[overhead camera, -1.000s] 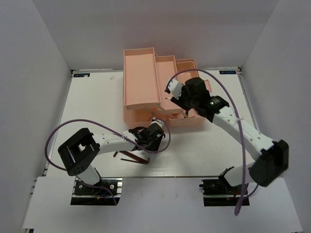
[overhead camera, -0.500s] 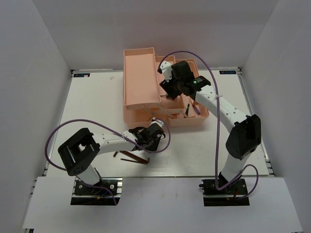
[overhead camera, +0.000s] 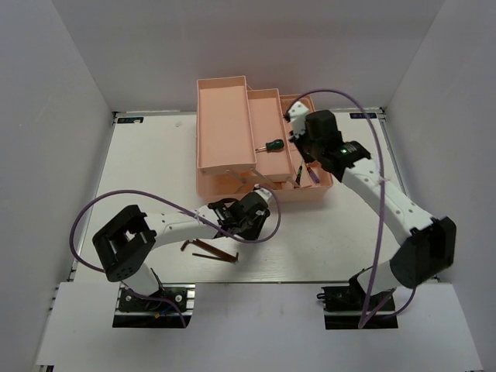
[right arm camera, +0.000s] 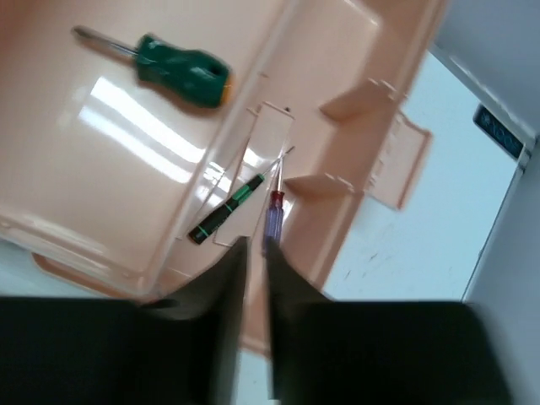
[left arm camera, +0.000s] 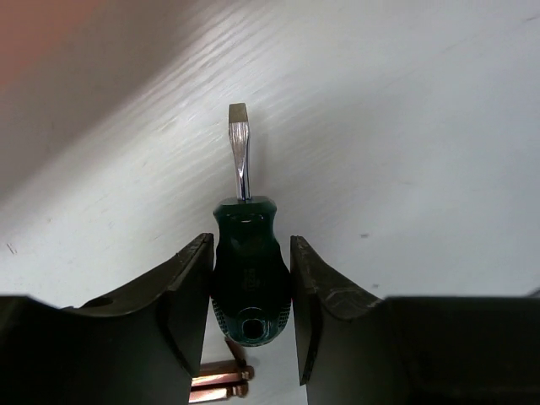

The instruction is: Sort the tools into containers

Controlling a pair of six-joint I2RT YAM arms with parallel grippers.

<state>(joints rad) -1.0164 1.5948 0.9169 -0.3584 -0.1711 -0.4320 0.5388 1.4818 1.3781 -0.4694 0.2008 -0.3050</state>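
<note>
The other green-handled screwdriver is already in the toolbox's middle tray (overhead camera: 273,161). I will lift my left gripper and carry it outward over that tray to let go of the screwdriver there.
The salmon-pink toolbox (overhead camera: 225,116) stands open at the back centre, its tiered trays fanned out. One green-handled screwdriver (overhead camera: 271,145) lies in the middle tray and shows in the right wrist view (right arm camera: 181,69). My right gripper (overhead camera: 301,147) hovers above the box, empty, its jaws almost together (right arm camera: 256,245). Below it lie the dark-handled precision screwdriver (right arm camera: 228,207) and the blue-handled one (right arm camera: 272,224). My left gripper (overhead camera: 252,209) is shut on the other green-handled screwdriver (left arm camera: 251,270), just in front of the box. Three brown hex keys (overhead camera: 213,252) lie on the table.
The hex keys also show under the left fingers in the left wrist view (left arm camera: 218,381). The box's front wall is a blurred pink patch at the top left of that view (left arm camera: 34,34). White walls enclose the table on three sides.
My right gripper let go of a green-handled screwdriver, which now lies in the middle tray, and drew back to the right. My left gripper shifted slightly right and towards the box.
</note>
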